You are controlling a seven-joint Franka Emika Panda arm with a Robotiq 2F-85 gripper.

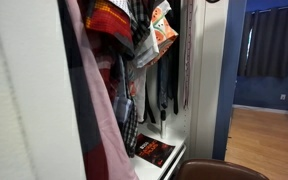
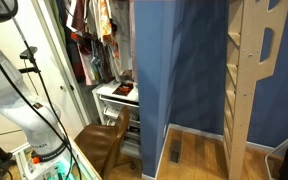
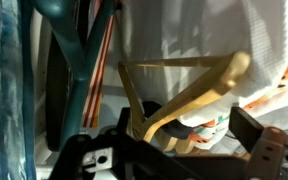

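The gripper eases farther onto the light wooden hanger's thick shoulder piece (image 3: 190, 102) next and closes, since that piece lies just beyond it, between its spread fingers.
In the wrist view a light wooden hanger (image 3: 184, 90) is in front of a white garment (image 3: 209, 40) with orange and teal print low down. My gripper (image 3: 179, 145) is right under it, its dark fingers spread wide to either side of the hanger's thick shoulder piece; nothing is clamped. In both exterior views the gripper is hidden among hanging clothes at the top of a white wardrobe (image 1: 209, 80), near a white and orange printed garment (image 1: 159, 30). The clothes also show in an exterior view (image 2: 94, 20), with the white robot arm (image 2: 14, 100) reaching up toward them.
Dark garments (image 1: 164, 85) hang deeper in the wardrobe. A dark red flat item (image 1: 154, 150) lies on its bottom shelf. A brown chair (image 2: 104, 140) stands in front. A blue wall (image 2: 179, 70) and a wooden ladder frame (image 2: 249, 80) stand beside it.
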